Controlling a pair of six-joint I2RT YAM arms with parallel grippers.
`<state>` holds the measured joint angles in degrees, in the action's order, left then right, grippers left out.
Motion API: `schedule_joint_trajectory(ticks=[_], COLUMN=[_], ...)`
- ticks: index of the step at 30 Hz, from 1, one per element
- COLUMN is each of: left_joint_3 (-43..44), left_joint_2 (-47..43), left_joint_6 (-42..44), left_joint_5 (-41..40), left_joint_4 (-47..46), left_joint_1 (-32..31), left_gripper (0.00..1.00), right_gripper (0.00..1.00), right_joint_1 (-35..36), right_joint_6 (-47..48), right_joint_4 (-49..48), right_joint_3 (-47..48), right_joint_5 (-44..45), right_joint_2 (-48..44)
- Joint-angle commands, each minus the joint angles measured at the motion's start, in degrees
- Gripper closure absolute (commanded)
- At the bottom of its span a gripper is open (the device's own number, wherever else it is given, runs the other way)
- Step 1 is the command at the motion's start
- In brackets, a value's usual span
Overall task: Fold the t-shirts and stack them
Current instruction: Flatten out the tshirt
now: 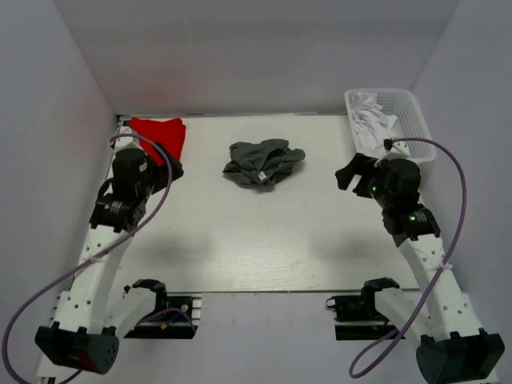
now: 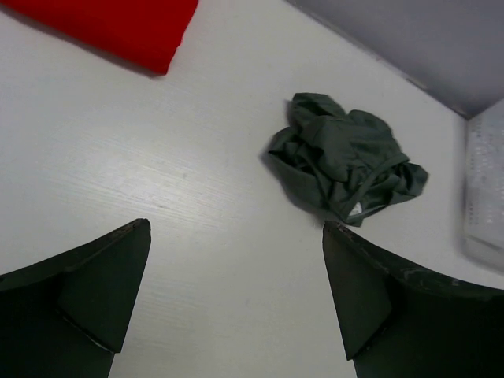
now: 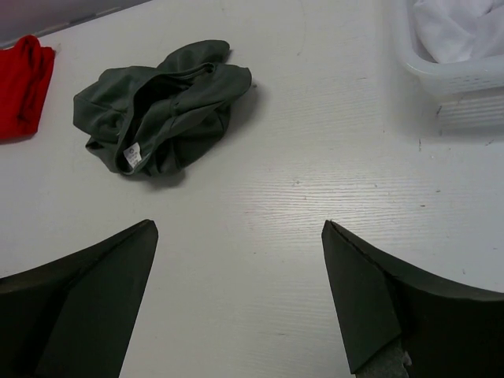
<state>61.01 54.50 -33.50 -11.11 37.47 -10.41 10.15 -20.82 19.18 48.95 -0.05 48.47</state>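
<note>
The left gripper will go down and across onto the grey t-shirt's nearest end (image 1: 231,169) (image 2: 279,150), because that end is below the gripper and to its right in the top view.
A crumpled dark grey t-shirt (image 1: 263,163) lies on the white table near its middle back; it also shows in the left wrist view (image 2: 344,161) and the right wrist view (image 3: 161,105). A folded red t-shirt (image 1: 161,134) lies at the back left corner, seen too in the left wrist view (image 2: 118,25) and the right wrist view (image 3: 24,83). My left gripper (image 1: 170,164) is open and empty beside the red shirt, its jaws wide apart (image 2: 236,228). My right gripper (image 1: 352,173) is open and empty to the right of the grey shirt (image 3: 239,228).
A white plastic basket (image 1: 390,122) holding white cloth (image 1: 370,112) stands at the back right corner; it shows in the right wrist view (image 3: 449,75) and at the edge of the left wrist view (image 2: 484,197). Grey walls enclose the table on three sides.
</note>
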Motion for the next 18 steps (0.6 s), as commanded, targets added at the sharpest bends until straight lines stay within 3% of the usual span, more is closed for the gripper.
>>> schedule_joint_trajectory(ticks=[1,3,5,10,15,18], left_joint_3=[-2.12,-2.83,-2.83,1.38,7.53,9.56], left_joint_2=[-3.08,-2.13,-0.02,10.78,28.77,36.61], left_joint_6=[2.1,3.69,3.7,1.42,-2.19,-0.96], left_joint_5=[6.43,14.51,17.0,18.41,15.51,14.19], left_joint_4=[-8.01,-10.74,-11.63,-10.14,-5.06,-6.7], left_joint_1=[-0.04,-0.04,-0.04,-0.04,-0.04,-0.75], left_gripper=[0.0,0.0,0.0,0.0,0.0,0.06], right_gripper=[0.1,0.1,0.1,0.1,0.1,0.1], right_joint_1=[0.04,0.22,0.04,0.04,0.13,0.22], right_joint_6=[-0.35,-1.07,-2.03,-3.79,-1.86,-2.03], right_joint_4=[-3.45,-4.67,-5.9,-6.96,-8.63,-7.85], right_joint_3=[-0.78,-1.4,-1.75,-1.05,5.35,10.78], right_joint_5=[-1.53,-0.74,-0.21,4.89,-1.76,-4.85], right_joint_2=[-0.13,0.57,2.41,6.81,17.87,28.47])
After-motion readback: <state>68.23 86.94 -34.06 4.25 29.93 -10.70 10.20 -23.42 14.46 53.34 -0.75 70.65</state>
